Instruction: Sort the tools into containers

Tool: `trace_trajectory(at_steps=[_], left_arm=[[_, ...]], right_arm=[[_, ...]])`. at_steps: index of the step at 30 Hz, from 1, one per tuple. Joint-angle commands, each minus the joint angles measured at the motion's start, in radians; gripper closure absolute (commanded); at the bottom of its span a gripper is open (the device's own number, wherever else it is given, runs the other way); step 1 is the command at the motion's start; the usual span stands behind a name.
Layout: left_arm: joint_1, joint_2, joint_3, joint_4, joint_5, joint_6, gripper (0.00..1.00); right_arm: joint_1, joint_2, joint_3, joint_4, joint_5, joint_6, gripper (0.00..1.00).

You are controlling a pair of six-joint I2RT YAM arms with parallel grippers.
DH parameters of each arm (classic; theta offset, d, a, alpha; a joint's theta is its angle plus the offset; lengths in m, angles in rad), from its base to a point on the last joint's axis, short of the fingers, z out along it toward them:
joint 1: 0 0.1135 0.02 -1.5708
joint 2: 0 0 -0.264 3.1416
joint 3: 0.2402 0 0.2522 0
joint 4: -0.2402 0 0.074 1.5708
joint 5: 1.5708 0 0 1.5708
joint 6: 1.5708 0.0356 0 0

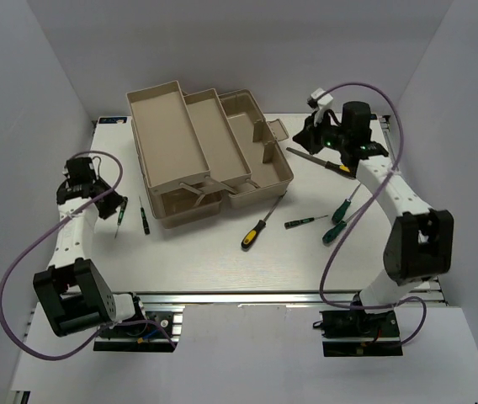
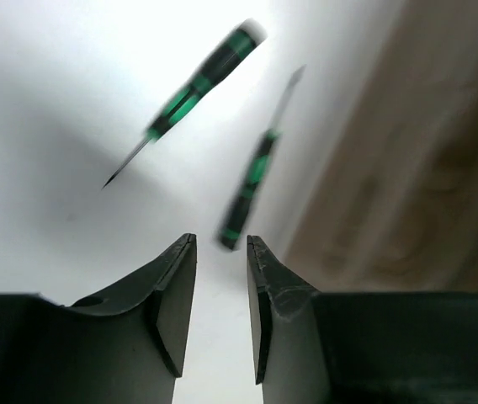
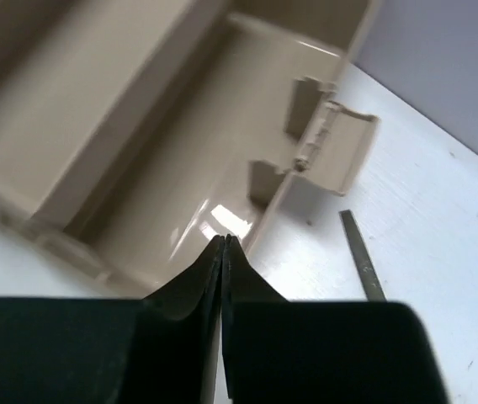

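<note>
My left gripper will next move down and turn onto the green-banded handle of the driver farther from the toolbox, because the handle lies slanted to my open fingers.
The beige toolbox (image 1: 195, 147) stands open at the back middle, its fold-out trays empty. My left gripper (image 1: 114, 204) is open and empty just above the table; in its wrist view (image 2: 220, 240) two short green-marked drivers lie ahead, one (image 2: 201, 80) farther left and one (image 2: 252, 181) close to the fingertips. They also show from above, the first (image 1: 119, 220) and the second (image 1: 144, 215). My right gripper (image 1: 305, 133) is shut and empty (image 3: 224, 240) over the toolbox's right edge. The dark file (image 1: 319, 160) lies beside it (image 3: 361, 265).
A yellow-and-black screwdriver (image 1: 260, 225) lies in front of the toolbox. Three green-handled screwdrivers (image 1: 306, 221), (image 1: 334, 231), (image 1: 345, 204) lie to its right. The toolbox wall (image 2: 416, 168) is close on the left gripper's right. White walls enclose the table.
</note>
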Motion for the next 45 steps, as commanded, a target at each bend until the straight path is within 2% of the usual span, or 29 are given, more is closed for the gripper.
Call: trace_trajectory(at_steps=[1,2,3,4,6,9,12,18,26,37,40,42,43,45], left_arm=[[-0.006,-0.041,-0.088,0.007,-0.088,0.035,0.59],[-0.006,-0.032,-0.099,0.018,-0.101,0.04,0.59],[-0.006,-0.018,-0.114,0.044,-0.114,0.046,0.58],[-0.006,-0.003,-0.114,0.058,-0.119,0.054,0.57],[-0.006,0.052,-0.105,0.105,-0.122,0.071,0.56],[-0.007,0.12,-0.079,0.135,-0.144,0.091,0.55],[-0.019,0.215,-0.028,0.176,-0.154,0.127,0.54],[-0.056,0.292,0.027,0.247,-0.176,0.181,0.53],[-0.064,0.347,0.019,0.297,-0.229,0.252,0.52],[-0.068,0.433,-0.01,0.342,-0.165,0.278,0.57],[-0.068,0.432,-0.042,0.337,-0.17,0.281,0.62],[-0.068,0.427,-0.057,0.328,-0.18,0.287,0.74],[-0.068,0.421,-0.069,0.327,-0.182,0.295,0.84],[-0.068,0.403,-0.083,0.319,-0.185,0.293,0.89]], right_arm=[[-0.004,-0.119,-0.128,-0.03,-0.353,-0.289,1.0],[-0.001,-0.15,-0.161,-0.077,-0.423,-0.333,1.0],[0.005,-0.203,-0.193,-0.084,-0.537,-0.362,0.79],[0.021,-0.223,-0.222,-0.096,-0.573,-0.368,0.65],[0.064,-0.28,-0.288,-0.142,-0.6,-0.387,0.45],[0.1,-0.328,-0.362,-0.153,-0.574,-0.387,0.38],[0.114,-0.352,-0.393,-0.163,-0.567,-0.359,0.35],[0.114,-0.372,-0.411,-0.214,-0.549,-0.362,0.27],[0.114,-0.362,-0.396,-0.248,-0.56,-0.344,0.26],[0.114,-0.342,-0.339,-0.246,-0.575,-0.281,0.26],[0.114,-0.342,-0.332,-0.239,-0.577,-0.266,0.26],[0.114,-0.339,-0.321,-0.24,-0.583,-0.259,0.26],[0.114,-0.335,-0.315,-0.24,-0.587,-0.25,0.26],[0.114,-0.334,-0.298,-0.245,-0.595,-0.247,0.26]])
